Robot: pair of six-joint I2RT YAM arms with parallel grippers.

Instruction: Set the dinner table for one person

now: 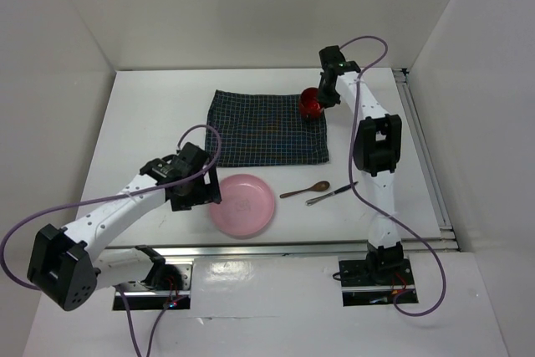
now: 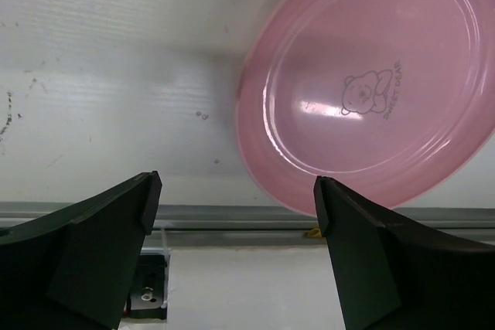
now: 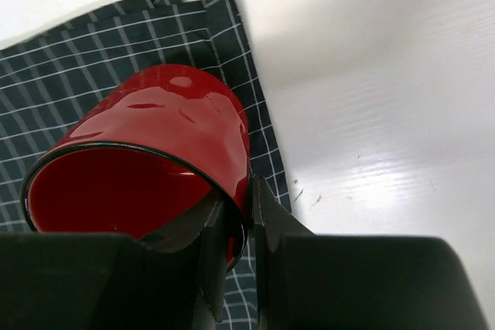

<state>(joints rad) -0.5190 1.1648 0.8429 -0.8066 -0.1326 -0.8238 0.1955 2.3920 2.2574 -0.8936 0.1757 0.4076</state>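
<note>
My left gripper is open above the pink plate's rim (image 2: pixel 244 154), with that rim between its fingers, so I will lower it next and close it on the rim.
The dinner table (image 1: pixel 150 123) is a wide white top with a dark checked placemat (image 1: pixel 267 127) at its middle back. My right gripper (image 1: pixel 322 98) is shut on the rim of a red cup (image 1: pixel 310 104) over the placemat's far right corner. In the right wrist view one finger is inside the cup (image 3: pixel 162 137) and one outside, and the gripper (image 3: pixel 249 206) holds it tilted above the placemat (image 3: pixel 93 44). A pink plate (image 1: pixel 242 205) lies near the front edge. My left gripper (image 1: pixel 196 194) stands open just left of it; its wrist view shows the plate (image 2: pixel 371 83) beyond the open gripper (image 2: pixel 236 191).
A wooden spoon (image 1: pixel 305 190) and a dark-handled metal utensil (image 1: pixel 330 196) lie right of the plate. Metal rails run along the front edge (image 1: pixel 334 247) and the right side (image 1: pixel 422 148). White walls enclose the table.
</note>
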